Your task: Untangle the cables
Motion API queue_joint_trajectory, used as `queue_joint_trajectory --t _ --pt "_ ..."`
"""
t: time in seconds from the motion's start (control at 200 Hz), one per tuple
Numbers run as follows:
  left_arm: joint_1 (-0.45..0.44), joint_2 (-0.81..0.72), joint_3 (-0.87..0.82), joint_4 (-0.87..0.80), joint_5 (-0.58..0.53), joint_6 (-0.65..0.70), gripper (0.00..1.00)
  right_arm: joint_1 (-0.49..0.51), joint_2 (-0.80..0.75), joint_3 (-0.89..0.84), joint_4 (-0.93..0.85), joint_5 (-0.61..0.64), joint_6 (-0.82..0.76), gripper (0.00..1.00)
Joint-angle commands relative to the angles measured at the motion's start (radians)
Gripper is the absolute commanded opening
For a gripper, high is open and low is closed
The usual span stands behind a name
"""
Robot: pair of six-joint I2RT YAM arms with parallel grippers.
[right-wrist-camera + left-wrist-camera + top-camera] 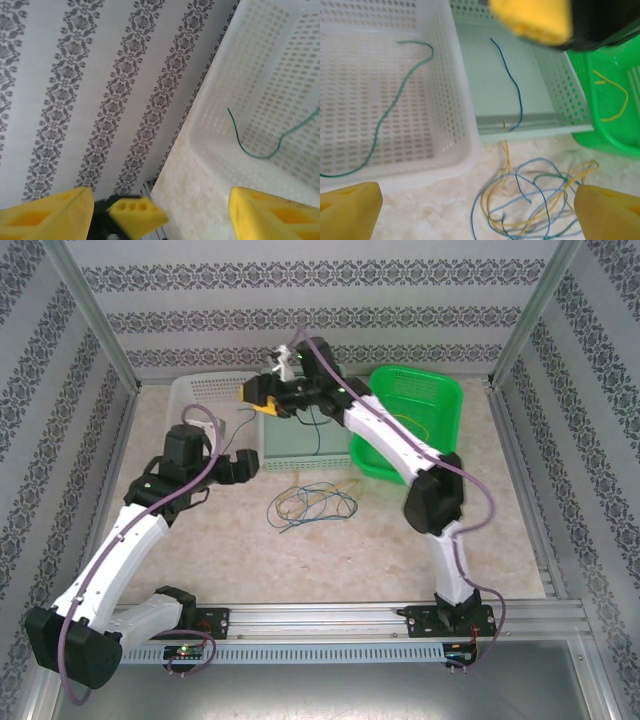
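Observation:
I need to move my right gripper back from the baskets and down to close on the cable tangle's blue parts, as the blue cable loops among yellow and green ones.
A loose tangle of yellow, blue and green cables [312, 503] lies on the table in front of the baskets. In the left wrist view the cable tangle [535, 200] sits low and right of centre. My left gripper [243, 465] [477, 205] is open just left of the tangle, holding nothing. Single cables lie sorted: a green cable [395, 100] [250, 145] in the white basket [195, 400], a blue cable [512, 85] in the pale green basket [560, 90], a yellow cable [615, 97] in the bright green basket [425, 400]. My right gripper [262, 395] [160, 200] hangs open and empty above the baskets.
Patterned walls and metal posts close in the table on three sides. The three baskets stand side by side at the back. In the left wrist view the right gripper's yellow finger [530, 20] hangs over the pale green basket. Bare table lies in front of the tangle.

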Motion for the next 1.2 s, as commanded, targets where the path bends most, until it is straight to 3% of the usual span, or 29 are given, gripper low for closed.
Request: queue_joint_trajectory --t 0.0,0.245,0.465,0.769,0.944,1.199 --pt "-0.04 0.038 -0.044 0.034 0.086 0.009 0.97 -0.037 -0.154 -0.268 0.029 0.097 -0.076 0.7" --pt "-0.156 0.225 -0.075 0.11 0.187 -0.052 0.87 -0.095 -0.481 -0.784 -0.041 0.232 -0.195 0.66" --pt "-0.254 0.4 -0.03 0.156 0.221 -0.07 0.8 -0.103 -0.584 -1.083 0.022 0.304 -0.148 0.59" --pt "-0.259 0.453 -0.044 0.217 0.227 -0.127 0.79 -0.005 -0.469 -1.101 0.101 0.378 -0.219 0.58" --pt "-0.25 0.457 -0.046 0.246 0.231 -0.169 0.8 0.011 -0.379 -1.078 0.127 0.448 -0.223 0.47" --pt "-0.229 0.455 -0.046 0.264 0.236 -0.184 0.8 0.012 -0.308 -1.053 0.206 0.456 -0.201 0.41"
